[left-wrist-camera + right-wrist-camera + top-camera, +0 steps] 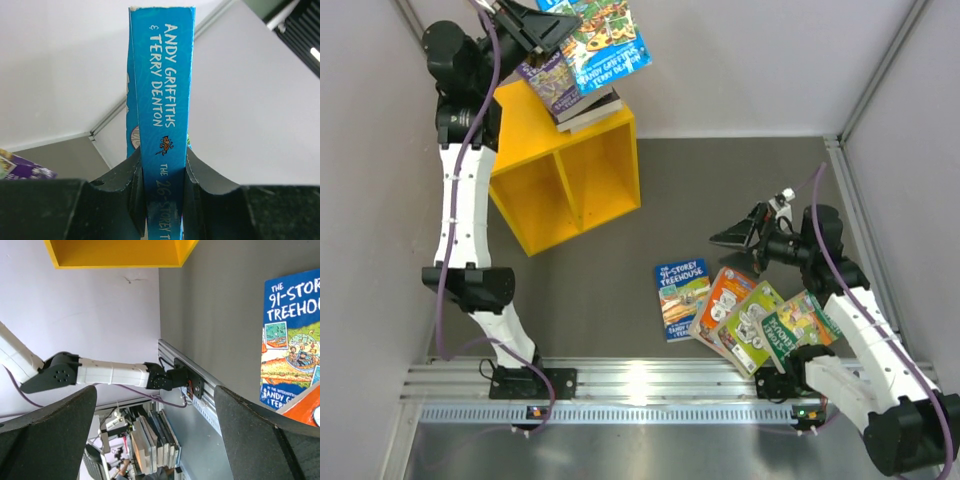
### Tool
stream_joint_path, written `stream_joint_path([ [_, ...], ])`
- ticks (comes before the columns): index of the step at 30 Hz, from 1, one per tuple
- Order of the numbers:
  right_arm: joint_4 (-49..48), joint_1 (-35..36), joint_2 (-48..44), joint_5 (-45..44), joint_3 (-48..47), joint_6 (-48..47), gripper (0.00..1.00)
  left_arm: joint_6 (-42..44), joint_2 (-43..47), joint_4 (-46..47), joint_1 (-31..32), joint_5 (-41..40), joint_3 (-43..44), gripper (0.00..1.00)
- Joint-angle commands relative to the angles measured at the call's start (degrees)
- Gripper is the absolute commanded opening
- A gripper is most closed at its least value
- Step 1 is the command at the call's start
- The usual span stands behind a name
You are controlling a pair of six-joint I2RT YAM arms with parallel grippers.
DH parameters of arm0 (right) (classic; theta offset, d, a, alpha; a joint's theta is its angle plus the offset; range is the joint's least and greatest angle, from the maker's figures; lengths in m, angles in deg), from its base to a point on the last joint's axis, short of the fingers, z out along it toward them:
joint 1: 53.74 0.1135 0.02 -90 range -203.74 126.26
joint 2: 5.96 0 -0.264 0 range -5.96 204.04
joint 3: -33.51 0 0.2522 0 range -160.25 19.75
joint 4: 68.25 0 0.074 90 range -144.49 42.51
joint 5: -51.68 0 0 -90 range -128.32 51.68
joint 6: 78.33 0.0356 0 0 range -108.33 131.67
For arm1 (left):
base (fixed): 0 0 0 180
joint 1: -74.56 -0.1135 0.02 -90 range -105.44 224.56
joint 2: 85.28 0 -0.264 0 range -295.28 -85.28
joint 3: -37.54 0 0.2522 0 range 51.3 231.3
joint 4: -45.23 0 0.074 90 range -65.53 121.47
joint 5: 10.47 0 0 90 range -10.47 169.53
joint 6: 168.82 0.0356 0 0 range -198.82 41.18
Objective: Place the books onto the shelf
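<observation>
The blue book is still hanging clear, and the purple book [553,85] [31,169] is below my left gripper's fingers, so my left gripper will move down, set the blue book on it and let go of the blue book.
The yellow shelf [570,180] stands at the back left, and its lower edge shows in the right wrist view [120,252]. A purple book [553,85] lies on its top over a dark one [592,110]. Above them my left gripper [535,25] is shut on a blue book [608,40], clamping its spine [165,100] between the jaws [162,175]. A blue book [681,298], an orange one [724,298], a lime one [750,325] and a green one [802,325] lie on the table. My right gripper [745,235] hovers open and empty behind them [155,440].
Grey walls close in the table on the left, back and right. The aluminium rail [650,385] with both arm bases runs along the near edge. In the right wrist view the blue book [292,340] and an orange corner [305,412] lie at the right.
</observation>
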Motion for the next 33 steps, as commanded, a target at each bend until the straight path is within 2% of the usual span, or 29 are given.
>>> stream_joint_path([
  [1, 2.3, -0.7, -0.7, 0.8, -1.7, -2.7, 1.00, -8.0, -1.9, 9.8, -3.4, -2.9, 2.4, 0.00],
  [6, 3.4, -0.7, 0.0, 0.8, -2.0, -4.3, 1.00, -8.4, -4.4, 7.4, -7.1, -4.3, 1.6, 0.00],
  [8, 3.6, -0.7, 0.3, 0.8, -2.1, -4.9, 1.00, -7.9, -5.5, 3.6, -8.3, -3.7, 1.3, 0.00],
  [13, 3.9, -0.5, 1.4, 0.7, -2.8, -5.8, 1.00, -5.7, -7.2, 1.1, -10.2, -1.6, -0.6, 0.00],
  [18, 3.9, -0.5, 2.3, 0.4, -3.0, -6.1, 1.00, -4.5, -9.6, -3.4, -10.4, 1.6, -0.6, 0.00],
  [28, 4.0, -0.5, 3.2, 0.0, -2.6, -6.4, 1.00, 5.3, -9.9, -17.8, -10.5, 0.6, -0.4, 0.00],
  [31, 4.0, -0.5, 3.2, -0.1, -2.5, -6.4, 1.00, 7.1, -10.0, -19.6, -10.5, 0.2, -0.3, 0.00],
  [33, 4.0, -0.5, 3.4, -0.1, -2.3, -6.4, 1.00, 7.3, -10.2, -19.6, -10.5, 0.6, -0.2, 0.06],
])
